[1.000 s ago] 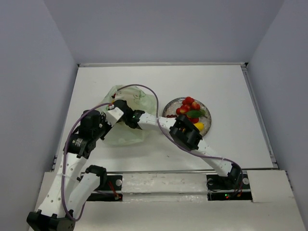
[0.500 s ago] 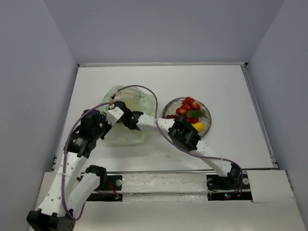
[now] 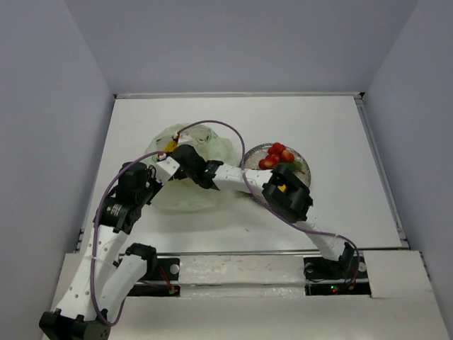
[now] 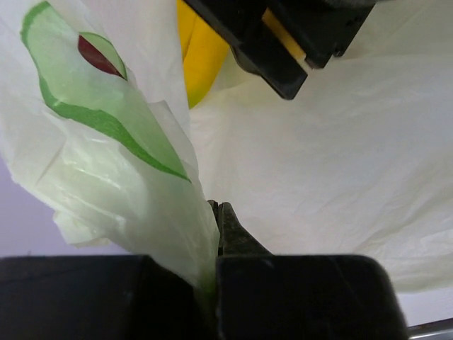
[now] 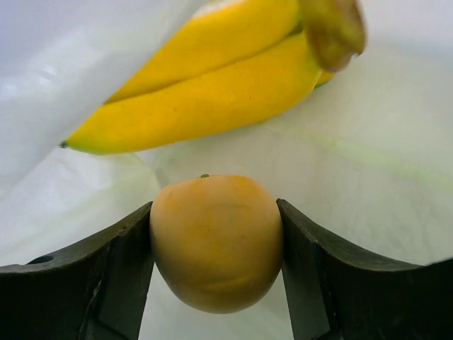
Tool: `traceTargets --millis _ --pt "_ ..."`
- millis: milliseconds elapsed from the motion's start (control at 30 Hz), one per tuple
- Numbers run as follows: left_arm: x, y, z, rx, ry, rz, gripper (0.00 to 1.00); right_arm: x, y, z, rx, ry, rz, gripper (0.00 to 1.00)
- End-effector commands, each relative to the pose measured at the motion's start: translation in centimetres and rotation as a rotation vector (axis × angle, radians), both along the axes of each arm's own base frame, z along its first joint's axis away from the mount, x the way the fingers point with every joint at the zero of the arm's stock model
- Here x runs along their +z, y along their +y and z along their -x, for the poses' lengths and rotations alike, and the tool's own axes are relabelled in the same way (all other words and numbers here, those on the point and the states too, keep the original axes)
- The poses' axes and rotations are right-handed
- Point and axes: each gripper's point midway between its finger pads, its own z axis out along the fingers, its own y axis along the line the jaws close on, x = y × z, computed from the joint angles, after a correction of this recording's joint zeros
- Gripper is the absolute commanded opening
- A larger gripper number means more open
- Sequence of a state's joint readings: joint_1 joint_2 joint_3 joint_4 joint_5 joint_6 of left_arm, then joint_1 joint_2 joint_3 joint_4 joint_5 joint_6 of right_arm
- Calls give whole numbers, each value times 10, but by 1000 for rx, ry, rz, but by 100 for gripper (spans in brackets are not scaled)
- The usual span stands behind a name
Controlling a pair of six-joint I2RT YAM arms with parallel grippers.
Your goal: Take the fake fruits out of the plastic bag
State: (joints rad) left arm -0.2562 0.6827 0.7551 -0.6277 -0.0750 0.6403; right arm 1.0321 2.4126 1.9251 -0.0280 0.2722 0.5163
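The orange fruit in my right gripper comes out of the bag next and goes over the speckled grey plate for release, since red fruits already sit there.
The plastic bag (image 3: pixel 205 142) lies left of centre, pale yellow-green and crinkled. My left gripper (image 3: pixel 170 147) is shut on a fold of the bag's edge (image 4: pixel 163 212), holding it up. Inside the bag, my right gripper (image 5: pixel 214 209) is shut on a round orange fake fruit (image 5: pixel 216 241). Just beyond that fruit lies a yellow banana bunch (image 5: pixel 212 92), also visible in the left wrist view as a yellow shape (image 4: pixel 202 60) beside the right gripper's black fingers (image 4: pixel 283 53). From above, the right gripper (image 3: pixel 185 154) is buried in the bag. Several red fruits (image 3: pixel 277 154) sit on the plate.
The speckled grey plate (image 3: pixel 303 157) stands right of the bag, and my right arm's elbow (image 3: pixel 287 195) hangs over its near side. A purple cable (image 3: pixel 226 131) loops above the bag. White walls edge the table at the back and both sides.
The right gripper rose a little and its jaws closed on the orange fruit. The right elbow swung right over the plate. The left gripper kept hold of the bag.
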Motion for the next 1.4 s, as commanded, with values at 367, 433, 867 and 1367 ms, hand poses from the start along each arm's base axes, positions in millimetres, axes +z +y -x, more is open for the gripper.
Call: traceTargets --millis 367,433,867,1367 --pt "23 1 -21 102 -79 67 0 126 -48 19 16 -90 -164 44" --pt "30 -3 -25 107 -97 95 0 138 -58 29 41 -90 -164 43" --pt "34 -7 -32 97 -108 111 0 252 -223 62 -131 -190 -179 41" --pt "36 -7 -30 83 -119 108 0 93 -401 46 -692 179 226 45"
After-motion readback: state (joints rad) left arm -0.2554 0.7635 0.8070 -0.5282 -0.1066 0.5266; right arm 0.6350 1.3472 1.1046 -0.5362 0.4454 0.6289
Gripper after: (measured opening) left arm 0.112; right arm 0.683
